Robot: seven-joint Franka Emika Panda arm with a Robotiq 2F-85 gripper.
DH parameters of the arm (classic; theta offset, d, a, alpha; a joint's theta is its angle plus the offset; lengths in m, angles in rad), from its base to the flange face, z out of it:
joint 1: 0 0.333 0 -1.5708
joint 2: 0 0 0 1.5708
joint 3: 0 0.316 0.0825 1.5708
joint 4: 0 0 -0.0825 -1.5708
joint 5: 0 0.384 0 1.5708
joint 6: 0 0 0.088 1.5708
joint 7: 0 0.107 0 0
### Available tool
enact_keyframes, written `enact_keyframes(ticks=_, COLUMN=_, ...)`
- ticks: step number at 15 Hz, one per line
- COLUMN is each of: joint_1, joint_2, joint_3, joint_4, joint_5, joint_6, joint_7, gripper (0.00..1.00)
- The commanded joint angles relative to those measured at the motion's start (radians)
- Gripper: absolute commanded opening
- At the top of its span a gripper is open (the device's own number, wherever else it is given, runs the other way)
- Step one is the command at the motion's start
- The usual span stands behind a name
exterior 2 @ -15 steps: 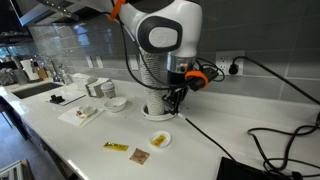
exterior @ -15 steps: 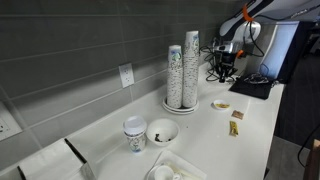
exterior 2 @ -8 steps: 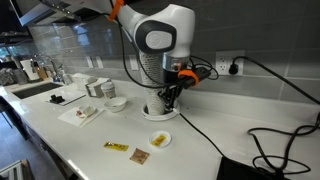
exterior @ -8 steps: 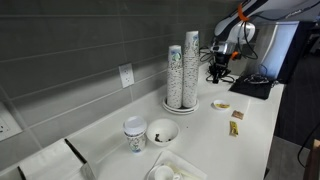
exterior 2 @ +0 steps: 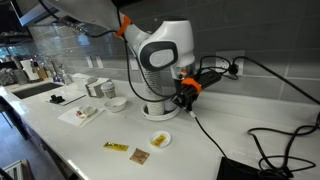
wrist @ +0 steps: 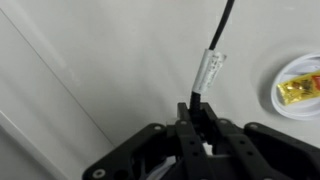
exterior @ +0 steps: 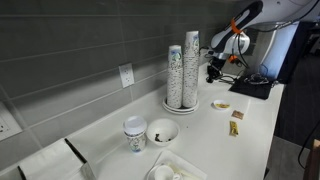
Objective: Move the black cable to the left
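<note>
The cable's held end hangs above the counter, so my gripper should next lower the cable toward the bare counter (exterior 2: 203, 127) beside the small plate and release it.
The black cable (wrist: 212, 55) is a thin black cord with a white tag on it. In the wrist view it runs from the upper right straight down between my gripper's fingers (wrist: 197, 118), which are shut on it. In an exterior view the gripper (exterior 2: 184, 98) holds the cable above the white counter, and the cable (exterior 2: 215, 143) trails down and across to the right, looping near the wall (exterior 2: 275, 135). In an exterior view the gripper (exterior: 215, 68) hangs just right of the cup stacks.
Two tall stacks of paper cups (exterior: 182, 73) stand on a white base beside the gripper. A small plate with a yellow packet (wrist: 300, 88) lies close by, also seen on the counter (exterior 2: 159, 139). A flat black device (exterior: 250, 86), loose packets (exterior 2: 117, 147), a bowl (exterior: 162, 131) and cup (exterior: 134, 134) sit on the counter.
The gripper has come down with the cable in it and moved sideways; the wrist has turned. The cable now hangs lower over the counter.
</note>
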Motion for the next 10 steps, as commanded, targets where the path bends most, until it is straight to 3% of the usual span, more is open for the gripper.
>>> enact_keyframes(ticks=1, joint_1=0.022, joint_2=0.064, joint_3=-0.037, joint_4=0.012, joint_5=-0.061, joint_6=0.153, joint_7=0.197, gripper=0.04)
enact_keyframes(ticks=4, joint_1=0.049, joint_2=0.119, joint_3=-0.089, joint_4=0.040, joint_5=-0.149, joint_6=0.226, joint_7=0.411, gripper=0.04)
enact_keyframes(ticks=6, joint_1=0.119, joint_2=0.151, joint_3=-0.176, joint_4=0.059, joint_5=-0.172, joint_6=0.229, joint_7=0.547, gripper=0.04)
enact_keyframes(ticks=10, joint_1=0.111, joint_2=0.192, joint_3=-0.159, joint_4=0.107, joint_5=-0.314, joint_6=0.174, joint_7=0.784, gripper=0.04)
